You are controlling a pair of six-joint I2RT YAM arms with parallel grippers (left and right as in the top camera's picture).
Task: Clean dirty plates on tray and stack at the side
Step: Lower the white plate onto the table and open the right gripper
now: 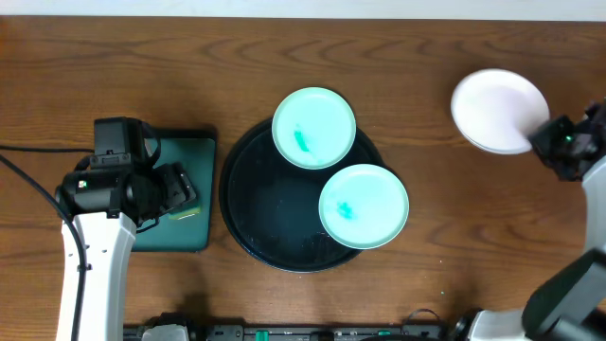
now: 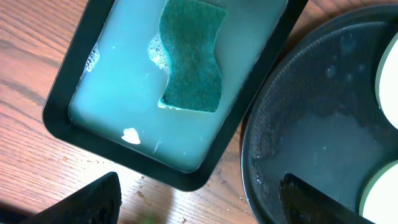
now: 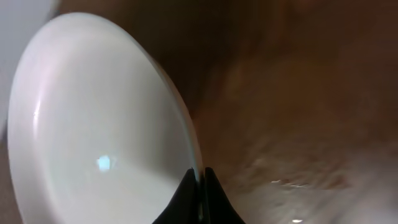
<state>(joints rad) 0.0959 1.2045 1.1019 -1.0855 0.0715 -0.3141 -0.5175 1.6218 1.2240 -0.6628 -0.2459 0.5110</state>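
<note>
The right gripper is above the bare wooden table, so next it needs to lower and come back a little to release the tilted white plate.
Two mint green plates, each with a teal smear, lie on the round black tray (image 1: 248,204): one (image 1: 314,128) at its far edge, the other (image 1: 364,206) at its right. The white plate (image 1: 497,109) is off the tray at the far right. It looks clean and is tilted, and my right gripper (image 1: 549,140) is shut on its rim. In the right wrist view the fingers (image 3: 200,180) pinch the thin edge of the white plate (image 3: 93,137). My left gripper (image 1: 175,194) is open above the green tray and holds nothing (image 2: 199,205).
A rectangular dark-green tray (image 2: 62,93) of soapy water holds a green sponge (image 2: 193,56), left of the black tray (image 2: 311,124), whose surface is wet. The left arm covers much of the green tray (image 1: 185,232) from above. Bare wooden table lies around the white plate.
</note>
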